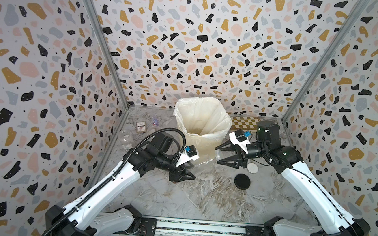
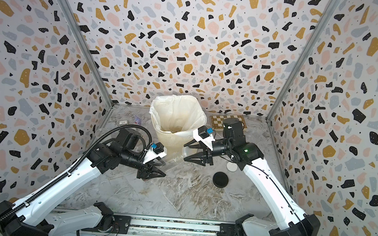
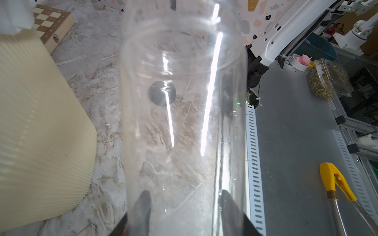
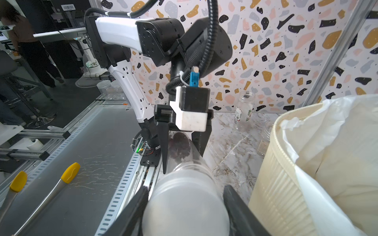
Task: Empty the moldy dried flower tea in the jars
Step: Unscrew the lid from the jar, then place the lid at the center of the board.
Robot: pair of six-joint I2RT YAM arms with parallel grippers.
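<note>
I should next move my right gripper off the jar, turn it downward and lower it to release the white lid onto the open marble tabletop near the chessboard.
A clear jar (image 1: 207,161) hangs tilted, its lid end higher, over the marble tabletop in front of the bin, held between both arms. My left gripper (image 1: 191,171) is shut on its body near the base, its dark fingers (image 3: 143,204) showing through the clear wall. Inside the jar, by those fingers, lies a dark reddish clump of dried flower tea (image 4: 181,147). My right gripper (image 1: 216,154) is shut on the jar's frosted lid (image 4: 184,204), one jaw on each side. By the left wall stand two more jars without lids, a labelled one (image 4: 244,108) and a plain one (image 4: 266,134).
The cream ribbed bin (image 1: 204,145) with a white bag stands just behind the held jar. A black lid (image 1: 242,180) and a white lid (image 1: 252,168) lie on the tabletop under the right arm. A chessboard box (image 1: 244,123) sits at the back right and a small card box (image 1: 141,127) at the back left.
</note>
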